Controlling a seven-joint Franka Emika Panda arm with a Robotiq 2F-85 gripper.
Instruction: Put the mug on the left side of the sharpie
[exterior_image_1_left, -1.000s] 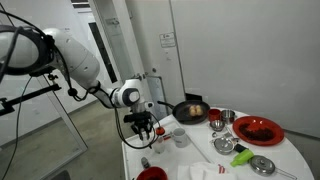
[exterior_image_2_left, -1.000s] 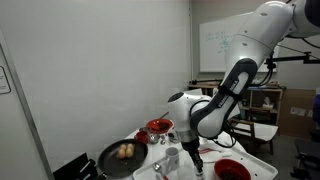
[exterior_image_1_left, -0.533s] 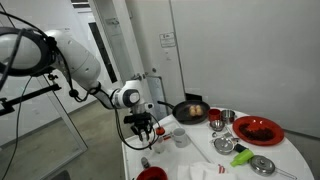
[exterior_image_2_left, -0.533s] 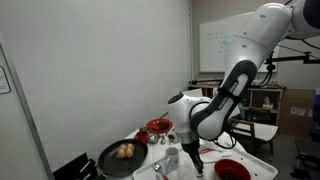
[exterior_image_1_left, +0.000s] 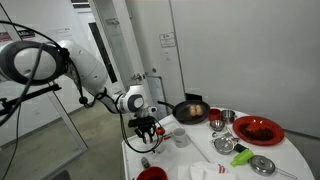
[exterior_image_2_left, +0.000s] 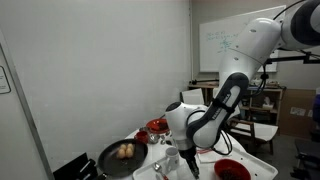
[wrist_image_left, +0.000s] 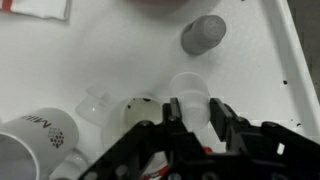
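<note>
The pale translucent cylinder (wrist_image_left: 190, 92) comes down next and gets released on the tabletop beside the clear little cup, since that spot lies below my gripper.
The mug (exterior_image_1_left: 180, 137) is a small pale one standing on the white table, just right of my gripper (exterior_image_1_left: 148, 129). The wrist view shows the mug (wrist_image_left: 30, 146) at the lower left, with dark print on its side, apart from the fingers. My gripper (wrist_image_left: 190, 118) comes in from the bottom. Its two dark fingers (wrist_image_left: 172, 112) press on either side of a pale translucent cylinder (wrist_image_left: 190, 92). The sharpie is hidden; only a reddish sliver shows under the gripper's body.
A black frying pan (exterior_image_1_left: 192, 110) with food stands behind the mug, and a metal bowl (exterior_image_1_left: 222, 118) and red plate (exterior_image_1_left: 258, 129) lie farther right. A grey cylinder (wrist_image_left: 203, 33) and a clear little cup (wrist_image_left: 95, 101) lie near the gripper. The table edge (wrist_image_left: 292, 70) runs close by.
The arm has changed its pose and the gripper has shifted slightly toward the mug. The jaws stand the same width apart.
</note>
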